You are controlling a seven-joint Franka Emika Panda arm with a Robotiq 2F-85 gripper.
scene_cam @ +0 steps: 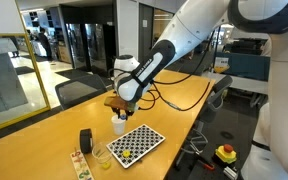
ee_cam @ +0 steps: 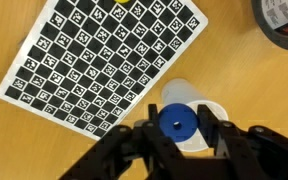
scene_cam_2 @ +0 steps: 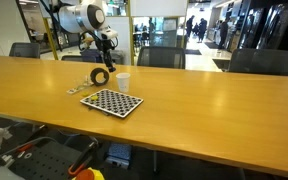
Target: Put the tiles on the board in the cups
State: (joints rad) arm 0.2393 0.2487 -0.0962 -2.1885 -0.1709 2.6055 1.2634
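My gripper has the round blue tile and should go down a little and shift it over the middle of the white cup's opening (scene_cam: 118,119) (ee_cam: 199,125) before I open it.
The checkered board (ee_cam: 104,60) lies on the wooden table and shows in both exterior views (scene_cam: 137,142) (scene_cam_2: 112,102). One yellow tile (ee_cam: 121,3) sits on the board near its edge (scene_cam: 127,153). My gripper (ee_cam: 178,122) is shut on a round blue tile (ee_cam: 178,121) and holds it just above the white cup (ee_cam: 209,138) (scene_cam: 119,123) (scene_cam_2: 123,82), which stands beside the board. The clear cup (scene_cam: 103,158) stands by the board's near corner. The gripper also shows in both exterior views (scene_cam: 119,104) (scene_cam_2: 109,52).
A black tape-like roll (ee_cam: 282,20) stands near the white cup (scene_cam: 85,141) (scene_cam_2: 101,76). A narrow patterned strip (scene_cam: 79,164) lies by the clear cup. Office chairs line the table's far side (scene_cam_2: 164,57). A red button box (scene_cam: 225,153) sits on the black platform at the robot's base.
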